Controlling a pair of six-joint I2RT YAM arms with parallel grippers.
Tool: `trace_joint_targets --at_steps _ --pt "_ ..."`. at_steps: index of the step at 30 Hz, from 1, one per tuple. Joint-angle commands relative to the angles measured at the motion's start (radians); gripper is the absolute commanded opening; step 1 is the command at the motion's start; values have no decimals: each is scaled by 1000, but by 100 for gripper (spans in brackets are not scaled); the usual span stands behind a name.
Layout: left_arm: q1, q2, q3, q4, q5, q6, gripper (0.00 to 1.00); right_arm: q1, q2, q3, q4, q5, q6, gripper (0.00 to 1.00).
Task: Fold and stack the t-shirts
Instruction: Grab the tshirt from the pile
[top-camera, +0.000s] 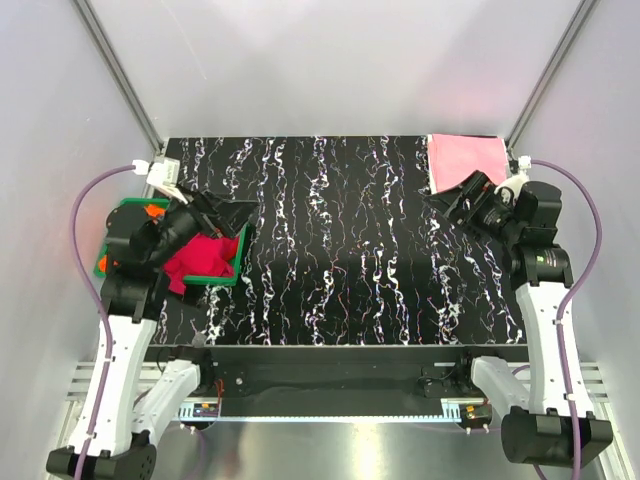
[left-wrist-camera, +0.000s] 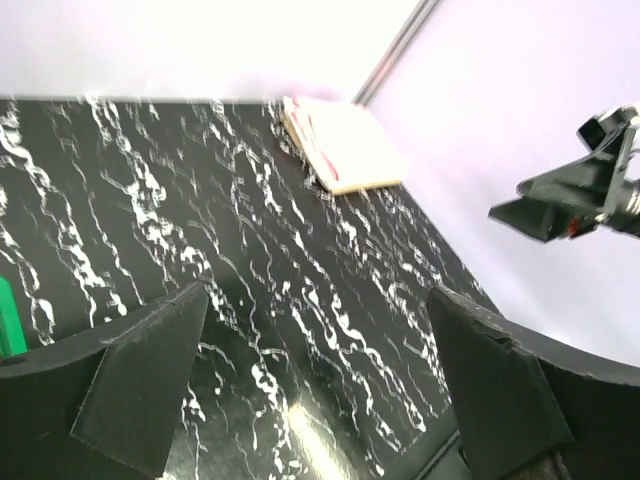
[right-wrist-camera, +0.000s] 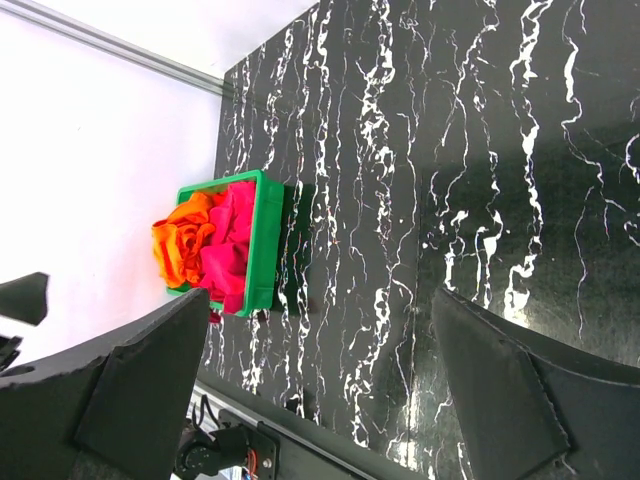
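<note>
The left gripper swings toward the bin's side next, then tilts down and lowers to the bright orange t-shirt, which lies uncovered there.
A crumpled crimson-magenta t-shirt and a bright orange t-shirt fill the green bin at the table's left edge; the magenta one also shows in the right wrist view. A folded pink t-shirt lies at the far right corner, on top of a cream-white one. My left gripper is open and empty, held above the bin. My right gripper is open and empty, just in front of the folded stack.
The black marbled table lies between the two arms. White walls with metal corner posts close in the back and sides. The right arm shows in the left wrist view.
</note>
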Motion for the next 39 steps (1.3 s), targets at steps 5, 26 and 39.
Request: trace_joint_targets --at_steps 5,26,39 --pt "0 23 8 -135 -547 -4 99 0 -6 -18 -9 6 28 100" --pt "372 704 135 -217 -867 -20 63 0 -78 -129 63 -111 111 100" --pt "263 537 779 -235 -425 62 0 0 -52 -114 58 -100 100 100"
